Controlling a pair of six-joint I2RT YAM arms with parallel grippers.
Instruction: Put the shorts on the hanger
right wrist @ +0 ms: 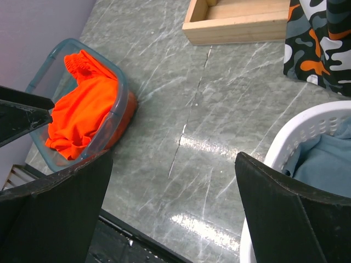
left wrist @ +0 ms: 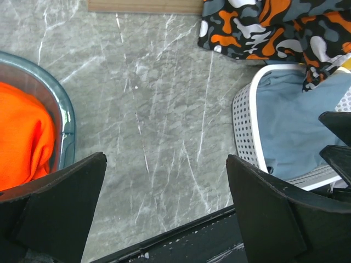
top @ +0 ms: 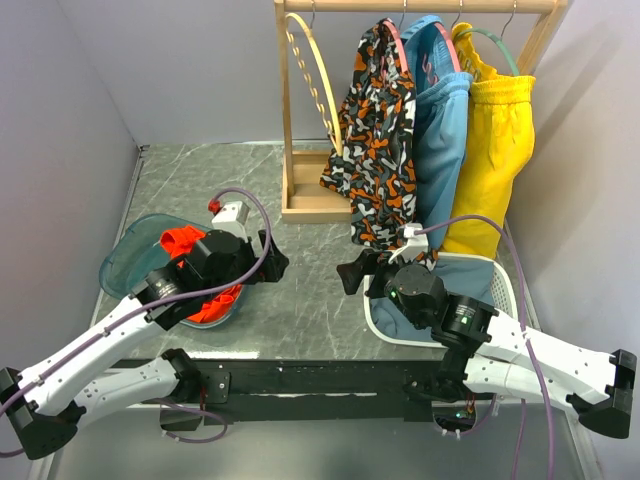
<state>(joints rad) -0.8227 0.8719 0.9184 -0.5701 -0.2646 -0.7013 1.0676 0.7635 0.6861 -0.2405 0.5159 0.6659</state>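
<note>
The left gripper needs to move across and down next, to pinch the upstanding far fold of the shorts, which is below the gripper and to its left in the top view.
The orange-red shorts (top: 190, 250) lie crumpled in a clear bluish tub (top: 125, 260) at the left; they also show in the left wrist view (left wrist: 22, 137) and in the right wrist view (right wrist: 82, 112). The tan wooden hoop hanger (top: 315, 75) hangs on the wooden rack at the back, bare. My left gripper (top: 270, 262) is open and empty over the table just right of the tub. My right gripper (top: 352, 272) is open and empty at the left edge of the white basket (top: 440, 340).
On the rack hang patterned shorts (top: 378, 130), blue shorts (top: 440, 120) and yellow shorts (top: 495, 140). The rack's wooden base (top: 315, 195) stands mid-back. The white basket holds blue cloth (right wrist: 323, 164). Grey walls close in left and right.
</note>
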